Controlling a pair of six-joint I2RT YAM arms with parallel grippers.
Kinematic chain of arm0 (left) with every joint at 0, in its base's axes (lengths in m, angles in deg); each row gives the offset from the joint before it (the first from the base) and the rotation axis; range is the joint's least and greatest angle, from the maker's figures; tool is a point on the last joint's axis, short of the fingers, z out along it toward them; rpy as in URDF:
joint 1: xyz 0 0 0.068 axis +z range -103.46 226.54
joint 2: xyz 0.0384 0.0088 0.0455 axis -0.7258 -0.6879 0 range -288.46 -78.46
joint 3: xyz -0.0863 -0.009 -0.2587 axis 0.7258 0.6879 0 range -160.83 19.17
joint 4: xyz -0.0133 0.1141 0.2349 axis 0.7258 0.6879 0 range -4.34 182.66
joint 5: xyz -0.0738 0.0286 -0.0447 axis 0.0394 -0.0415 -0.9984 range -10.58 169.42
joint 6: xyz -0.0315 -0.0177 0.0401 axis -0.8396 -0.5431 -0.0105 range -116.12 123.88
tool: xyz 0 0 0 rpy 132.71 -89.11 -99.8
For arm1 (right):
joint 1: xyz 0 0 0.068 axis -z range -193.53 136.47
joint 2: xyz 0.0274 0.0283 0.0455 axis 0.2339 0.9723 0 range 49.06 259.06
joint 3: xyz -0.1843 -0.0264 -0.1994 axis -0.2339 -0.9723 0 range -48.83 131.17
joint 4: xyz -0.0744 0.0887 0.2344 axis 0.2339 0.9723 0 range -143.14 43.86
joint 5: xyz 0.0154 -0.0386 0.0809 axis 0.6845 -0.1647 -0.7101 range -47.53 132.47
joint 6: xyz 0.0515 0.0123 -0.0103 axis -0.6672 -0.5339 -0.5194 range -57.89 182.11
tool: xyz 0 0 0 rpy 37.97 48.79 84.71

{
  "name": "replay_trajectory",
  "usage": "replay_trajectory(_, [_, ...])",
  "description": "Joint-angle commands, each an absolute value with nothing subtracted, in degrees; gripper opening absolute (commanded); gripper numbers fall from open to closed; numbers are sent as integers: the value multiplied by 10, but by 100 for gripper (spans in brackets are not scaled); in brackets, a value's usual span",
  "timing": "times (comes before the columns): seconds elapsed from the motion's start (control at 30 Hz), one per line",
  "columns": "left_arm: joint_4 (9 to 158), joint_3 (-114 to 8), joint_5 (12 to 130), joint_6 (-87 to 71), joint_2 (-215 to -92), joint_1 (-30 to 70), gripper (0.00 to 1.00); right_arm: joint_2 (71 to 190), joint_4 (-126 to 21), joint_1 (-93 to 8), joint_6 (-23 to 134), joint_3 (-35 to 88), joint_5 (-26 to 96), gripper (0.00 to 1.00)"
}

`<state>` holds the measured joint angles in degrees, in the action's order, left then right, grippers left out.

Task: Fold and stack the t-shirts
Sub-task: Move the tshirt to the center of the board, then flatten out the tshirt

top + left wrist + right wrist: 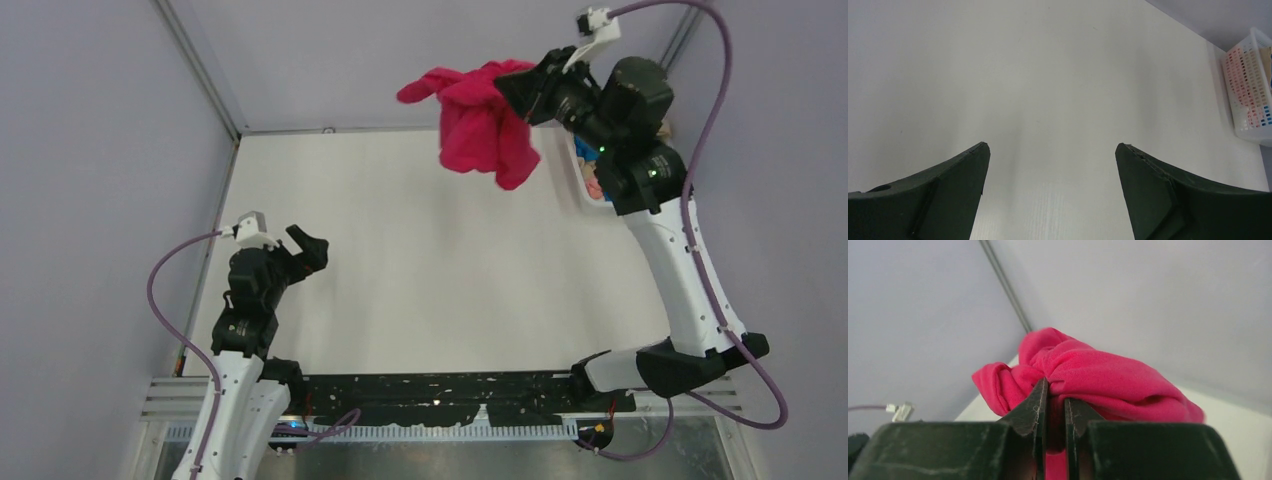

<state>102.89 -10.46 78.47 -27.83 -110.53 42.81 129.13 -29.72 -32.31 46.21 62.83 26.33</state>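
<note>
My right gripper lowers back toward my base over the table's clear, bare middle next and releases the t-shirt, since that space lies below and back from it.
A crimson-pink t-shirt [478, 118] hangs bunched in the air over the table's far right, with my right gripper [520, 88] shut on it. In the right wrist view the pink t-shirt [1098, 372] is pinched between the two dark fingers of my right gripper [1054, 390]. My left gripper [312, 246] hovers over the table's left side, open and holding nothing; in its own view the left gripper [1052, 146] shows only bare white table between its wide-set fingers. Bits of blue and pale fabric [588, 170] peek out behind the right arm.
A white lattice basket [1250, 87] stands at the table's far right edge, with pink and blue cloth showing through its wall. The white table [420, 270] is bounded by grey walls on the left, back and right.
</note>
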Motion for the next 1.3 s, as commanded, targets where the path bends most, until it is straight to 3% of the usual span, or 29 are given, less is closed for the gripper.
replay_trajectory(0.0, [1035, -126, 785, -297, -1103, 430, 99, 1232, -320, -414, 504, 476, 362, 6])
replay_trajectory(0.27, [1063, -135, 805, -307, -1115, 431, 99, 1202, -451, -458, 412, 122, 456, 6])
replay_trajectory(0.3, [1061, -136, 799, -307, -1120, 431, 99, 1209, -454, -459, 413, 102, 472, 12])
replay_trajectory(0.43, [1045, -137, 746, -318, -1158, 430, 99, 1240, -420, -460, 437, 39, 512, 61])
replay_trajectory(0.47, [1035, -136, 728, -320, -1172, 430, 99, 1236, -411, -460, 436, 39, 526, 88])
replay_trajectory(0.5, [1021, -136, 705, -322, -1187, 430, 99, 1221, -400, -460, 435, 35, 551, 97])
replay_trajectory(0.6, [990, -142, 649, -334, -1238, 419, 99, 1166, -401, -459, 410, 13, 597, 95])
replay_trajectory(0.8, [1001, -249, 731, -316, -1420, 268, 99, 998, -353, -459, 380, -85, 643, 95])
replay_trajectory(0.93, [994, -328, 683, -308, -1562, 239, 99, 921, -277, -458, 363, -125, 687, 95])
replay_trajectory(1.27, [1073, -473, 672, -300, -1783, 184, 75, 836, -279, -458, 347, -179, 703, 95])
